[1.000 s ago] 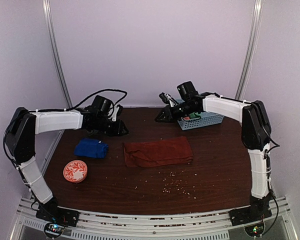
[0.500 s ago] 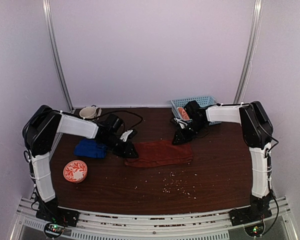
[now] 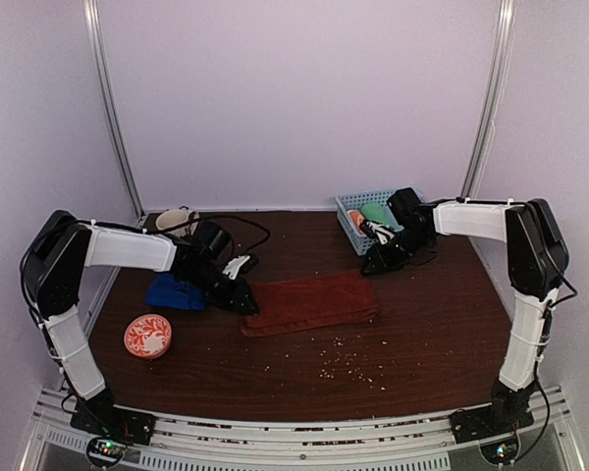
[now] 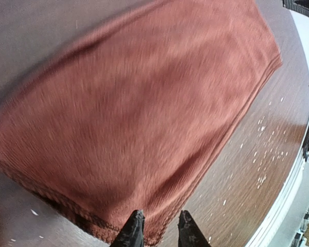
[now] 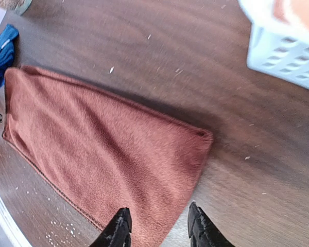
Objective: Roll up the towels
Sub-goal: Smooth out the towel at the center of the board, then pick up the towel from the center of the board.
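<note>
My right gripper lowers back onto the towel's short edge nearest the basket [image 5: 167, 232] next, since that edge lies below and back of it, running between its open fingers.
The rust-brown towel [image 3: 309, 302] lies flat in the middle of the table, long side left to right. My left gripper [image 3: 245, 302] is low at its left end; in the left wrist view the jaws [image 4: 159, 229] stand narrowly open, with the towel's [image 4: 144, 113] hemmed corner under and between the tips. My right gripper [image 3: 371, 267] hovers off the towel's far right corner. Seen from the right wrist, it [image 5: 157, 229] is open above the towel's [image 5: 108, 164] right end, holding nothing. The blue towel [image 3: 172, 292] lies bunched at the left, just in front of my left arm and partly hidden by it.
A pale blue basket [image 3: 412, 234] at the back right holds a green roll [image 3: 375, 211] and an orange-and-white roll [image 3: 356, 219]. A cup [image 3: 177, 221] stands at the back left. An orange patterned round object [image 3: 149, 336] sits front left. Crumbs [image 3: 344, 368] dot the front.
Both grippers came down from the back to the rust-brown towel's ends. The right gripper then moved right, to the towel's far right corner, and opened wider. The towel's left end shifted slightly.
</note>
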